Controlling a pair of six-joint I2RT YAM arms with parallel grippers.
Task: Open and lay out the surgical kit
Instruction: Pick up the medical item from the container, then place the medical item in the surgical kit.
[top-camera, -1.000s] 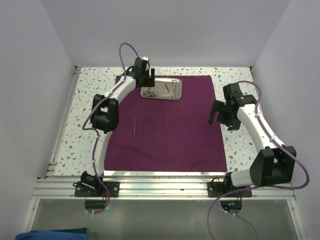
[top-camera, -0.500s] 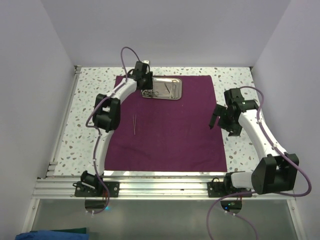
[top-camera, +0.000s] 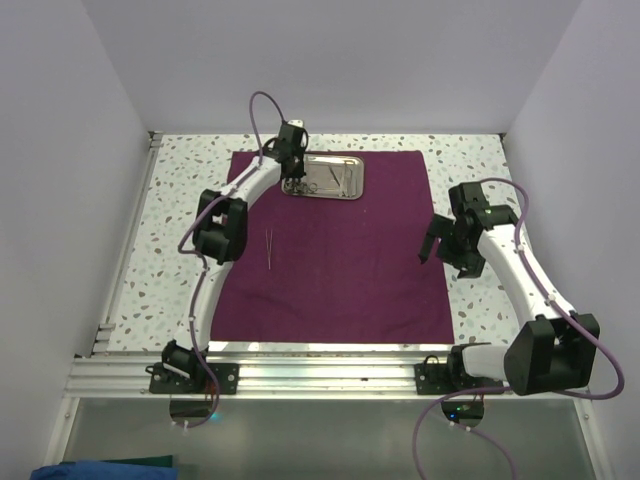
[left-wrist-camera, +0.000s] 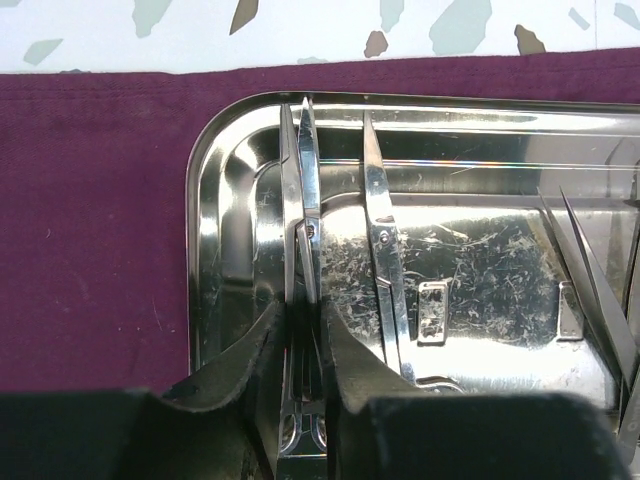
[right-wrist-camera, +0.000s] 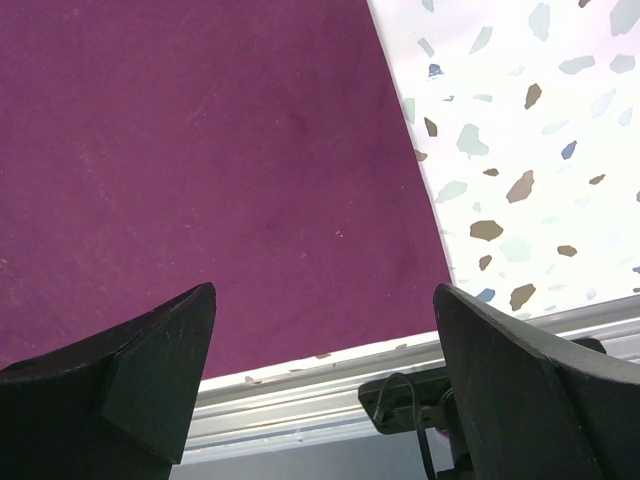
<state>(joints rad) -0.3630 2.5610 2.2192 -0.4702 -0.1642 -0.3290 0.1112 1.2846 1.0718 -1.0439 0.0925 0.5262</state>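
Note:
The forceps in my left gripper go up over the tray's side next, then back to the bare cloth beside the thin tweezers, where I release them.
The purple cloth (top-camera: 340, 260) lies spread flat on the table, with the steel tray (top-camera: 352, 193) at its far edge. My left gripper (top-camera: 292, 180) reaches down into the tray's left end. In the left wrist view its fingers (left-wrist-camera: 262, 345) press on both sides of thin silver forceps (left-wrist-camera: 302, 170) lying along the tray (left-wrist-camera: 200, 200) wall. Silver scissors (left-wrist-camera: 385, 250) lie just to the right, and tweezers (left-wrist-camera: 590, 270) further right. One thin tweezers (top-camera: 269, 247) rests on the cloth's left part. My right gripper (top-camera: 432, 240) hangs open over the cloth's right edge (right-wrist-camera: 200, 150), holding nothing.
Speckled white tabletop (top-camera: 480, 170) surrounds the cloth. An aluminium rail (top-camera: 320, 375) carries both arm bases at the near edge. White walls close in the left, right and back sides.
My left gripper has lowered into the tray's left end and closed its fingers around the forceps. The right arm has shifted slightly, its gripper still open.

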